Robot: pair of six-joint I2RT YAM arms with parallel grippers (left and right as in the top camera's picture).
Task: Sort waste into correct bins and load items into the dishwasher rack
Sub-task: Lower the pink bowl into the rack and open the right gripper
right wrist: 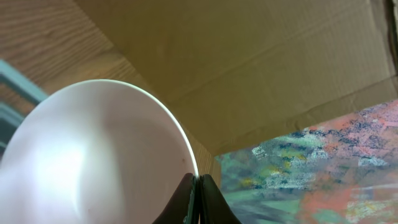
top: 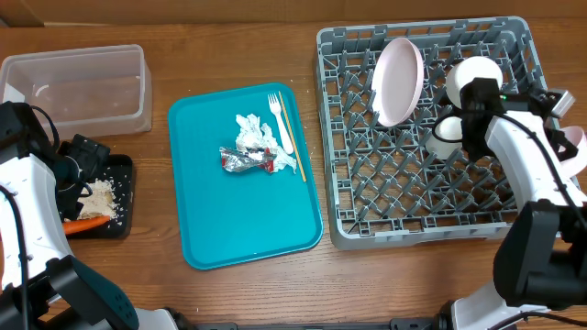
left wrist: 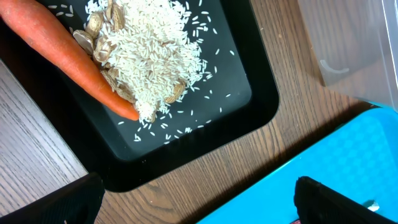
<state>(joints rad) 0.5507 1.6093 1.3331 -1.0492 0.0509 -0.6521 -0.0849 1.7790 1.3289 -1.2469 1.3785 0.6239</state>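
Note:
My right gripper holds the pinkish bowl, which overhangs the rack's edge, so it should move toward the wires beside the small cup, lower the bowl there and release.
In the black tray (top: pixel 124 188) (left wrist: pixel 249 93) lie beige rice (left wrist: pixel 155 56) and an orange carrot (top: pixel 83 223) (left wrist: pixel 68 56). My left gripper (top: pixel 87 156) (left wrist: pixel 199 205) hangs open over the tray's edge, holding nothing. On the teal tray (top: pixel 229 220) rest a crumpled napkin (top: pixel 252 133), a red-and-silver wrapper (top: pixel 248 160), a white fork (top: pixel 280 119) and a thin wooden stick (top: pixel 293 142). The grey rack (top: pixel 422 229) holds an upright white plate (top: pixel 397 81), a white bowl (top: pixel 472 78) and a small cup (top: pixel 447 135). My right gripper (top: pixel 561 115) (right wrist: pixel 198 186) is shut on the rim of a pinkish bowl (top: pixel 575 147) (right wrist: pixel 93 155) at the rack's right side.
A clear plastic tub (top: pixel 78 87) (left wrist: pixel 354 50) stands at the back left, next to the black tray. Brown cardboard (right wrist: pixel 249 62) rises behind the rack. Loose rice grains are scattered across the black tray's floor.

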